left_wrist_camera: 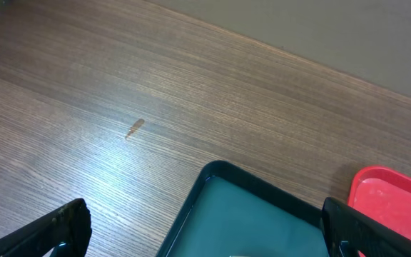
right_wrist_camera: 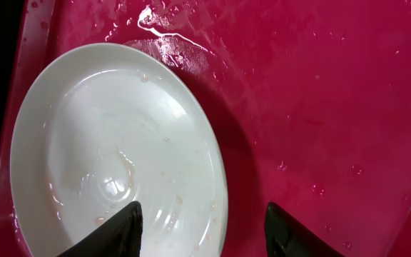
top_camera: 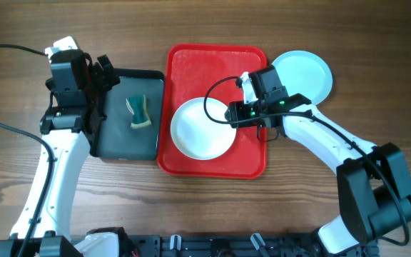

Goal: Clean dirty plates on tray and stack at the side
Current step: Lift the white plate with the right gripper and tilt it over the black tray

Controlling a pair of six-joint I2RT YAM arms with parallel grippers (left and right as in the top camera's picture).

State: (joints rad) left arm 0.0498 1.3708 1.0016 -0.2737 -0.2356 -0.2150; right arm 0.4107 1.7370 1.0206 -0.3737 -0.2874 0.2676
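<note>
My right gripper should go down next onto the white plate's rim on the side away from the black tray, because its open fingers are above that rim, one on each side of it.
A white plate lies on the red tray, at its front left; in the right wrist view the plate is wet with faint orange specks. A pale blue plate lies on the table just right of the tray. My right gripper is open, hovering over the white plate's right rim, its fingers straddling that rim. My left gripper is open over the back left edge of the black tray, its fingers empty. A third plate is not visible.
A black tray left of the red tray holds a green and yellow sponge. The black tray's corner and the red tray's corner show in the left wrist view. Water drops lie on the red tray.
</note>
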